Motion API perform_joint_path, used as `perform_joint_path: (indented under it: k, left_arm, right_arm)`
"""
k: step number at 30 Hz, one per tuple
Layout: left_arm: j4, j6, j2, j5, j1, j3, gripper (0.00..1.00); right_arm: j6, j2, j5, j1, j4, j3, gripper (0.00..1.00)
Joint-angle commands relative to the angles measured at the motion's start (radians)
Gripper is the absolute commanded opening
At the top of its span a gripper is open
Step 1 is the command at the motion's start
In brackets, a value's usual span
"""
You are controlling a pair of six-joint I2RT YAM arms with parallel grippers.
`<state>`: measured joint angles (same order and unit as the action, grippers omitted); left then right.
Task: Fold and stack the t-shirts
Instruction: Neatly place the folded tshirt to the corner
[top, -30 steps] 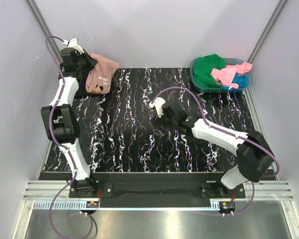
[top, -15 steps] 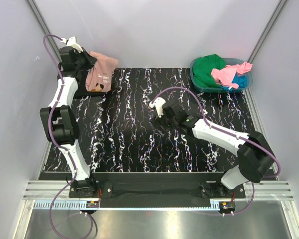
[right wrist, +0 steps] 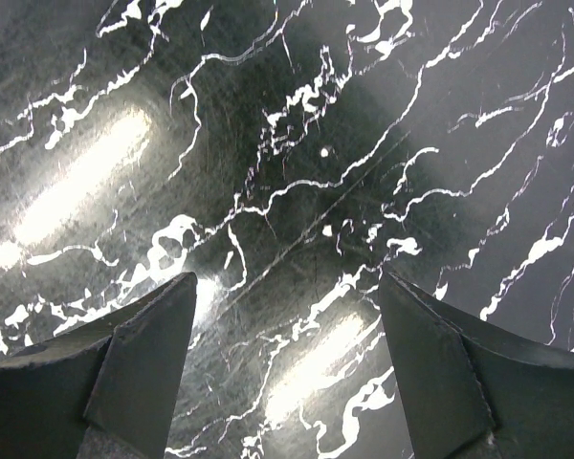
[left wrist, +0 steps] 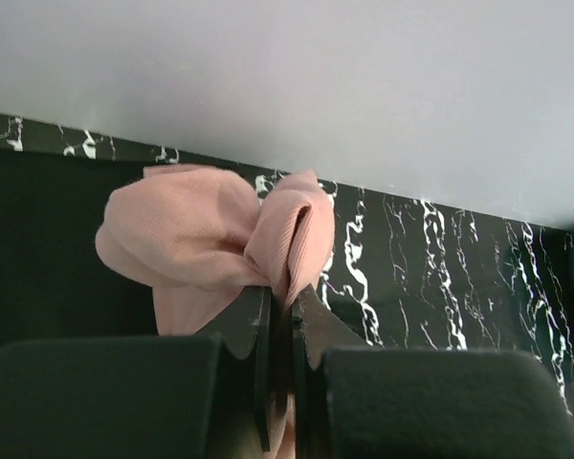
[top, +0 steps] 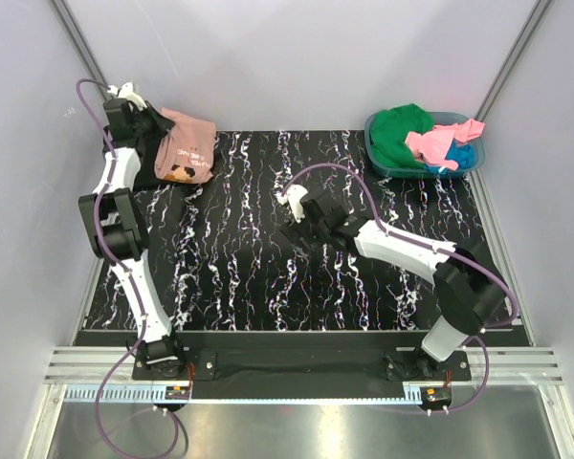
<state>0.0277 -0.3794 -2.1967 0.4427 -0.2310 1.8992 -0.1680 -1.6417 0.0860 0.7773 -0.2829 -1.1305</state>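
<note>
The black cloth (top: 146,161) (left wrist: 38,249) lies below my left gripper, toward the left in the top view. Next I should lower my left gripper to that side and let go of the fold of the t-shirt on the cloth.
The salmon-pink t-shirt (top: 187,145) with a small brown-white print hangs bunched at the table's back left corner. My left gripper (top: 151,122) is shut on a fold of it, and the left wrist view shows the pink cloth (left wrist: 210,239) pinched between the left gripper's (left wrist: 282,298) jaws. A plain black cloth (left wrist: 38,249) lies under it. My right gripper (top: 301,232) hovers over mid-table, and the right wrist view shows the right gripper (right wrist: 287,287) open with only marbled tabletop between its fingers. Green (top: 400,132), bright pink (top: 438,142) and blue (top: 462,155) t-shirts lie heaped in the basket.
The teal plastic basket (top: 380,163) stands at the back right corner. Grey walls close the cell at the back and on both sides. The black marbled tabletop (top: 249,287) runs between the arms.
My left gripper has moved left and slightly to the front, carrying the pink shirt, which now hangs flatter with its print lower. The right arm has shifted slightly left.
</note>
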Motion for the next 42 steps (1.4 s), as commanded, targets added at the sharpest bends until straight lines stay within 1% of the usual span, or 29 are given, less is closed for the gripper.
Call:
perform_joint_path:
  k: [1,6,7,8,10,14,17,21,26,29,30,32,33,37,38,39,42]
  left_arm:
    - [-0.077,0.013,-0.026,0.071,-0.030,0.116,0.00]
    - [-0.045,0.025,-0.121,0.096,-0.077,0.224,0.00]
    - [-0.029,0.030,-0.141,0.100,-0.079,0.277,0.00]
    - [-0.011,0.031,-0.178,0.112,-0.088,0.294,0.00]
    - [-0.009,0.027,-0.202,0.122,-0.093,0.326,0.00]
    - [-0.006,0.037,-0.264,0.131,-0.106,0.357,0.00]
    - [-0.025,0.019,-0.294,0.137,-0.119,0.360,0.00]
    - [-0.025,0.033,-0.313,0.126,-0.125,0.360,0.00]
    - [-0.018,0.068,-0.325,0.068,-0.131,0.370,0.00]
    - [-0.011,0.086,-0.353,0.057,-0.137,0.399,0.00]
    - [-0.005,0.094,-0.360,0.030,-0.137,0.411,0.00]
    - [0.002,0.105,-0.376,0.005,-0.139,0.423,0.08]
    - [0.003,0.115,-0.379,-0.024,-0.137,0.425,0.09]
    - [0.026,0.134,-0.405,-0.116,-0.137,0.474,0.27]
    - [0.032,0.135,-0.409,-0.142,-0.136,0.488,0.35]
    - [0.034,0.137,-0.405,-0.180,-0.136,0.491,0.48]
    - [0.058,0.155,-0.350,-0.240,-0.122,0.468,0.51]
  right_arm:
    - [-0.001,-0.018,0.001,-0.006,0.013,-0.061,0.84]
    - [0.004,-0.052,0.000,-0.006,0.008,-0.090,0.84]
    - [0.001,-0.064,-0.002,-0.007,0.010,-0.097,0.84]
    - [0.001,-0.070,0.000,-0.006,0.008,-0.107,0.84]
    - [-0.002,-0.084,0.001,-0.006,0.007,-0.118,0.84]
    - [-0.004,-0.096,0.000,-0.010,-0.001,-0.126,0.84]
    - [-0.004,-0.101,-0.002,-0.015,-0.006,-0.124,0.84]
    - [0.001,-0.113,-0.006,-0.019,-0.007,-0.123,0.84]
    - [0.005,-0.118,-0.008,-0.021,-0.010,-0.120,0.84]
    - [0.007,-0.121,-0.012,-0.021,-0.012,-0.120,0.84]
    - [0.008,-0.122,-0.012,-0.021,-0.010,-0.120,0.84]
    - [0.012,-0.127,-0.015,-0.021,-0.012,-0.121,0.84]
    - [0.012,-0.127,-0.015,-0.021,-0.012,-0.123,0.84]
    - [0.018,-0.133,-0.019,-0.021,-0.015,-0.129,0.84]
    - [0.019,-0.132,-0.017,-0.021,-0.015,-0.129,0.84]
    - [0.022,-0.130,-0.019,-0.023,-0.016,-0.129,0.84]
    - [0.025,-0.115,-0.022,-0.023,-0.015,-0.121,0.84]
